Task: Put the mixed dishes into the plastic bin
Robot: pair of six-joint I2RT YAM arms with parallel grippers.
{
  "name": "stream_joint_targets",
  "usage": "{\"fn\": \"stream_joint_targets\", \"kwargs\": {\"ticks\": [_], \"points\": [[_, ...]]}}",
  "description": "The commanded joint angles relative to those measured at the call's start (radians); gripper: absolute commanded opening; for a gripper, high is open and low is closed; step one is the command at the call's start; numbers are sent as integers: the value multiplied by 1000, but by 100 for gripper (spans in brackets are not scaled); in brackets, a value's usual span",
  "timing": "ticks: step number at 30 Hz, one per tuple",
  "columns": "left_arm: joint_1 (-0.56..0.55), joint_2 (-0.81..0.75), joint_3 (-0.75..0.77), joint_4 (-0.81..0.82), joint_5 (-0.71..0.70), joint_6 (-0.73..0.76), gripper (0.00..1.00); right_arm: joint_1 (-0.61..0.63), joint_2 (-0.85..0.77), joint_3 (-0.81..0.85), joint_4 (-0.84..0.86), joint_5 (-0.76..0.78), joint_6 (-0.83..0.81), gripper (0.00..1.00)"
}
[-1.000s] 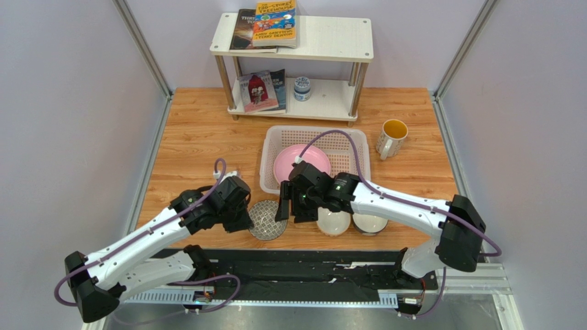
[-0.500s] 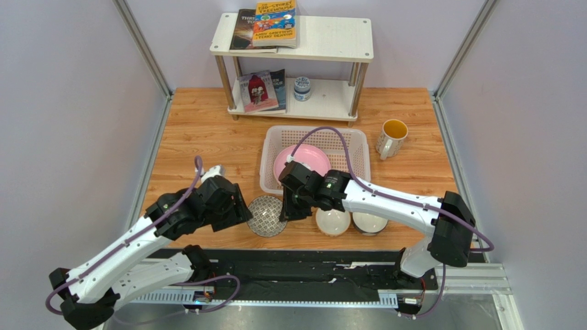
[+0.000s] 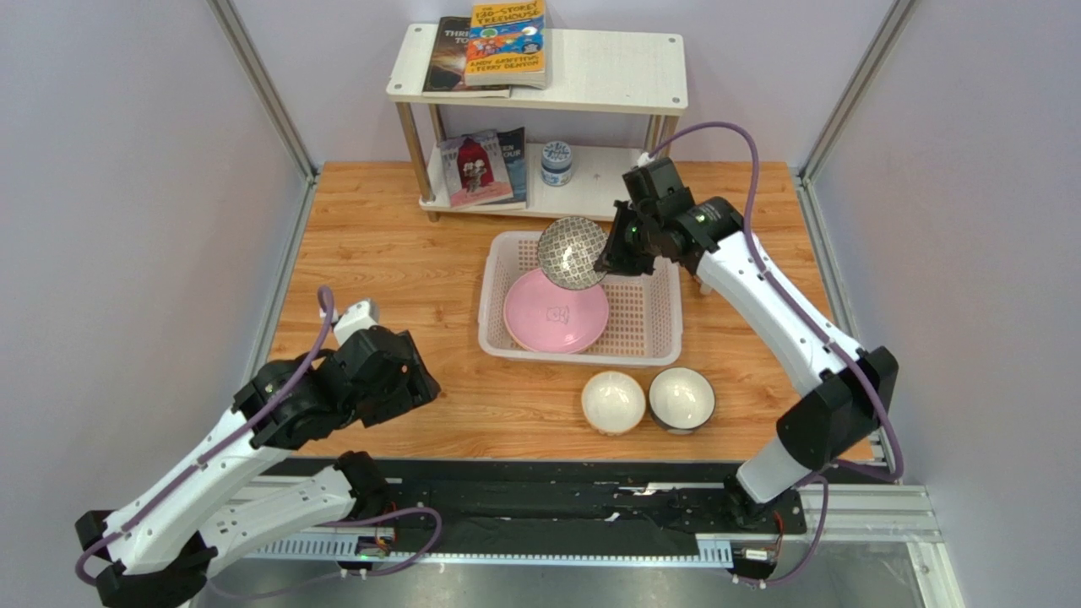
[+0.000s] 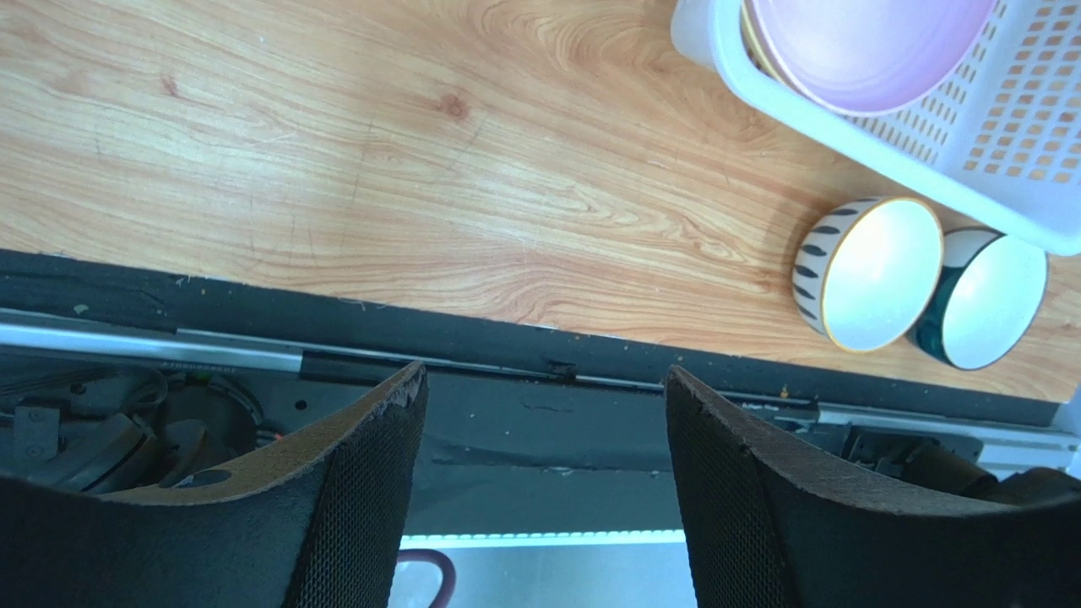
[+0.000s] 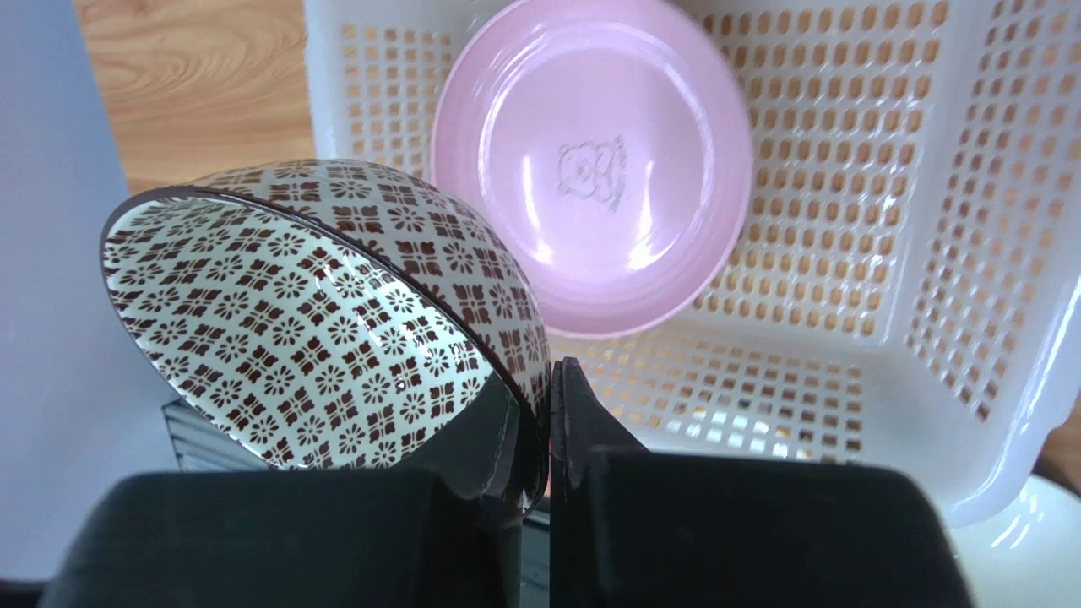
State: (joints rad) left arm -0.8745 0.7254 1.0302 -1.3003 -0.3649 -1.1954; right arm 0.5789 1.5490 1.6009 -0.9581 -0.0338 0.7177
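Observation:
My right gripper should next go down into the bin (image 3: pixel 650 350) to bring the bowl down onto the plate (image 3: pixel 556 313), because the pink plate lies empty below the raised bowl.
My right gripper (image 3: pixel 612 253) is shut on the rim of the grey patterned bowl (image 3: pixel 572 251) and holds it tilted in the air over the far side of the white plastic bin (image 3: pixel 650 350). In the right wrist view the bowl (image 5: pixel 317 329) is pinched at the gripper (image 5: pixel 546 380), above the pink plate (image 5: pixel 596 165) lying in the bin (image 5: pixel 812 393). The plate (image 3: pixel 556 310) fills the bin's left half. Two white bowls (image 3: pixel 613 402) (image 3: pixel 681 399) stand on the table in front of the bin. My left gripper (image 3: pixel 404 386) (image 4: pixel 546 380) is open and empty over the table's near edge.
A white two-tier shelf (image 3: pixel 596 76) with books and a small jar (image 3: pixel 556 162) stands at the back. Grey walls close both sides. A black rail (image 3: pixel 546 500) runs along the near edge. The right arm reaches across the table's right side.
The right gripper shut on the patterned bowl at the table's front and carried it up over the bin. The left gripper opened and drew back to the left and up.

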Motion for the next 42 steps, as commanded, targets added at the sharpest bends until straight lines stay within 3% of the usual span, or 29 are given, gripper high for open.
{"fn": "stream_joint_targets", "kwargs": {"ticks": [1,8,26,29,30,33,36,42], "points": [[3,19,-12,29,30,13,73,-50,129,83,24,-98,-104,0],[3,36,11,7,27,33,73,-53,322,114,39,-147,-93,0],[3,-11,-67,26,66,11,71,-48,430,-21,147,-184,-49,2],[3,-6,-68,30,69,11,71,-48,425,-29,147,-176,-46,24],[3,-6,-70,32,70,11,70,-48,418,-35,147,-173,-43,42],[3,2,-74,42,78,11,70,-48,372,-64,170,-166,-37,57],[3,15,-88,87,107,49,70,-50,316,-76,185,-173,-31,63],[2,202,-136,254,277,137,72,-50,197,-35,110,-164,-34,66]]}}
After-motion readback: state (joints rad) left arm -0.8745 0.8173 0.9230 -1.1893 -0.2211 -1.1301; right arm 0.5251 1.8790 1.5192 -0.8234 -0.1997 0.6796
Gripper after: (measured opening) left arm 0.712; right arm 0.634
